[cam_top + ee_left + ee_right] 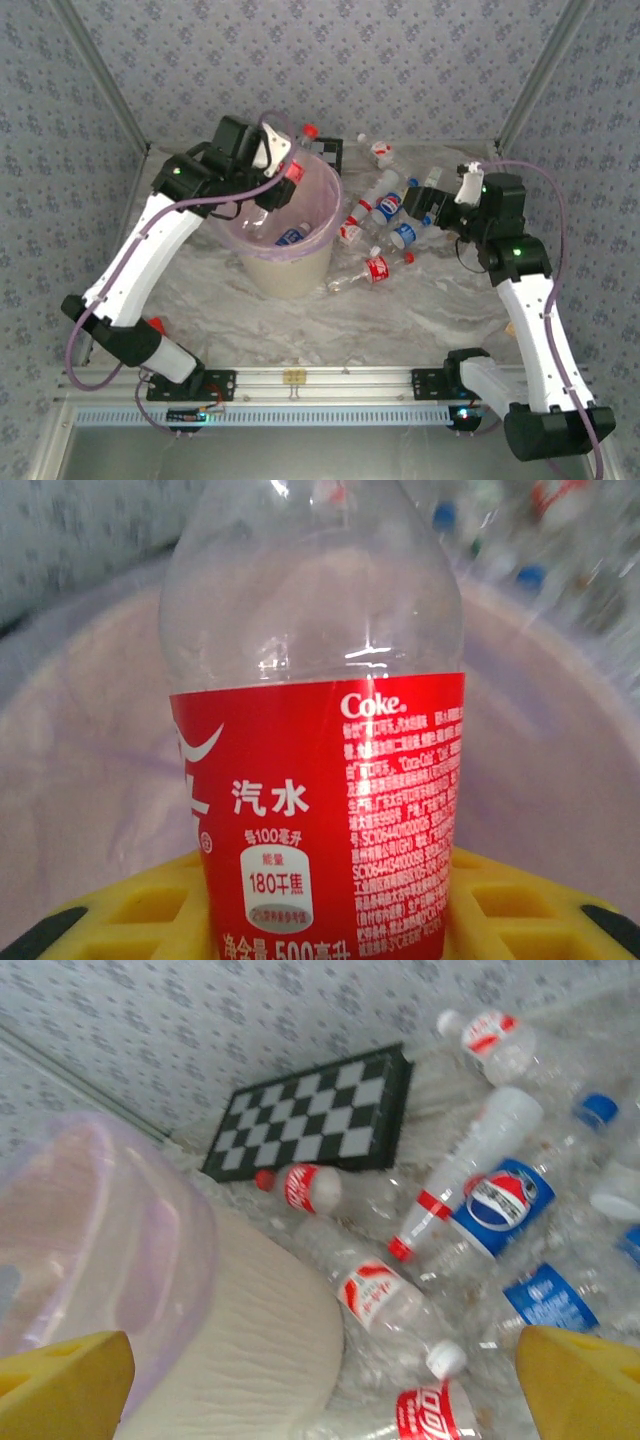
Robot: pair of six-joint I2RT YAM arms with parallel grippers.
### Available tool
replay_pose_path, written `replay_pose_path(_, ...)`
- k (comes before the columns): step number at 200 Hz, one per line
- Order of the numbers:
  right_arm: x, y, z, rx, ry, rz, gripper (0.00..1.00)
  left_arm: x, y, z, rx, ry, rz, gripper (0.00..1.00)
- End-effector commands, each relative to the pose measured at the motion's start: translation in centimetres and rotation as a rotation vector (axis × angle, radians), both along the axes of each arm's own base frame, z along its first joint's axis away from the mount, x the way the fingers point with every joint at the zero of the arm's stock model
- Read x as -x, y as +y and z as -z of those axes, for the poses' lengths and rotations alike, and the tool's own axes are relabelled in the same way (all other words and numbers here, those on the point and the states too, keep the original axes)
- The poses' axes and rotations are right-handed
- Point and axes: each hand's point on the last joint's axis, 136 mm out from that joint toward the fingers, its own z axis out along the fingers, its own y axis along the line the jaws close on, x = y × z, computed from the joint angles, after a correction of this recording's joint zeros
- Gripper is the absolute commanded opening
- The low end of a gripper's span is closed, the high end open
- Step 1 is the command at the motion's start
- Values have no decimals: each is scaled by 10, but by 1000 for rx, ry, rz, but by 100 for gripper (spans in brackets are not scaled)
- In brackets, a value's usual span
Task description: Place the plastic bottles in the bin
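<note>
My left gripper lowers into the pink-lined bin (110, 750) next and releases the clear Coke bottle (320, 810) down inside, because its red cap still reaches past the bin's far rim.
My left gripper (283, 168) hangs over the bin (300, 268), a cream bucket lined with a pink bag, and is shut on a clear Coke bottle (320, 810) with a red label. The label sits between the yellow fingers (130, 905). One blue-labelled bottle (292, 236) lies inside the bin. To the bin's right, several plastic bottles lie scattered on the marble table: a Pepsi one (505, 1205), a white one with a red cap (470, 1165), a red-and-white labelled one (385, 1300). Above them my right gripper (432, 212) stands open, nothing between its fingers (585, 1385).
A black-and-white chessboard (315, 1110) lies behind the bin against the patterned back wall. A red-labelled bottle (372, 270) rests nearest the front, just right of the bin. Patterned walls close in the table on the left, back and right.
</note>
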Motion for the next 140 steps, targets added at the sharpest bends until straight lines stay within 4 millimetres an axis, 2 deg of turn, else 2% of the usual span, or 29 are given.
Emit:
replay_pose_path(1, 4, -7, 17, 8, 54, 5, 100, 5, 19, 34, -155, 54, 9, 0)
replay_pose_path(35, 4, -19, 35, -6, 97, 38, 100, 7, 27, 73, -245, 114, 11, 0)
replay_pose_path(108, 13, -27, 63, -27, 181, 73, 100, -5, 5, 161, -285, 250, 56, 0)
replay_pose_path(140, 18, -29, 73, -33, 206, 85, 100, -10, 3, 200, -321, 294, 48, 0)
